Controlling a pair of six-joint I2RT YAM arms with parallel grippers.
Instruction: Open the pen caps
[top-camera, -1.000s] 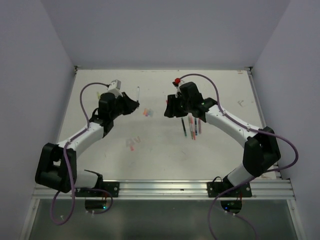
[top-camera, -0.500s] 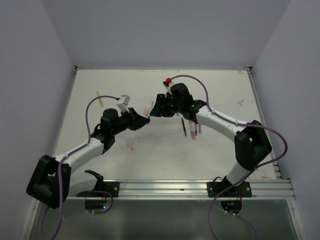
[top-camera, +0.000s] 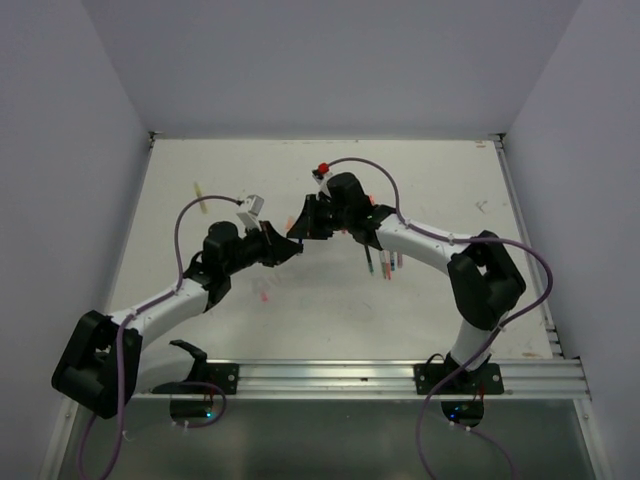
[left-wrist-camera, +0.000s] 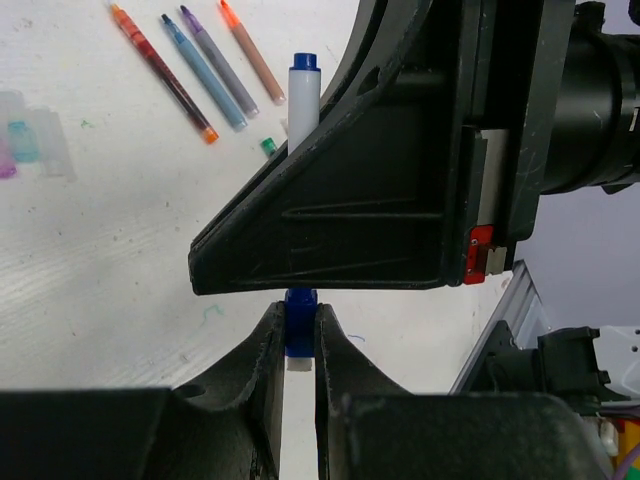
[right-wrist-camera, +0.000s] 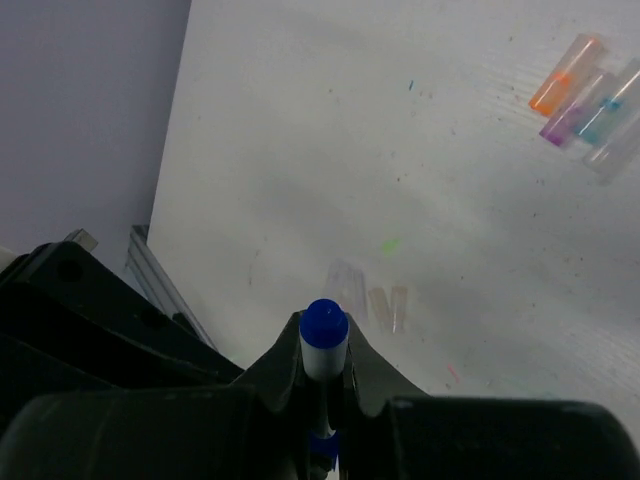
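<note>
I will move my left gripper back next, put the blue part down on the bare tabletop beside the reddish caps, below and back from the gripper, and let go.
Above the table's middle, a white pen (left-wrist-camera: 302, 100) with a blue end (right-wrist-camera: 323, 323) is held between both grippers. My left gripper (left-wrist-camera: 300, 322) (top-camera: 288, 247) is shut on the pen's lower blue part (left-wrist-camera: 300, 315); whether that part is the pen cap I cannot tell. My right gripper (right-wrist-camera: 323, 348) (top-camera: 300, 224) crosses in front of it and is shut on the white barrel just below the blue end. Several uncapped coloured pens (left-wrist-camera: 200, 65) (top-camera: 385, 260) lie on the table. Loose tinted pen caps (right-wrist-camera: 580, 95) (left-wrist-camera: 22, 140) lie apart from them.
Two clear caps (right-wrist-camera: 385, 305) lie on the white table (top-camera: 440, 180) under the right gripper, and reddish ones (top-camera: 265, 292) show near the left arm. White walls close in the table on three sides. A metal rail (top-camera: 330, 375) runs along the near edge.
Both arms have come together over the table's middle. The right gripper, open before, has shut on the pen that the left gripper holds.
</note>
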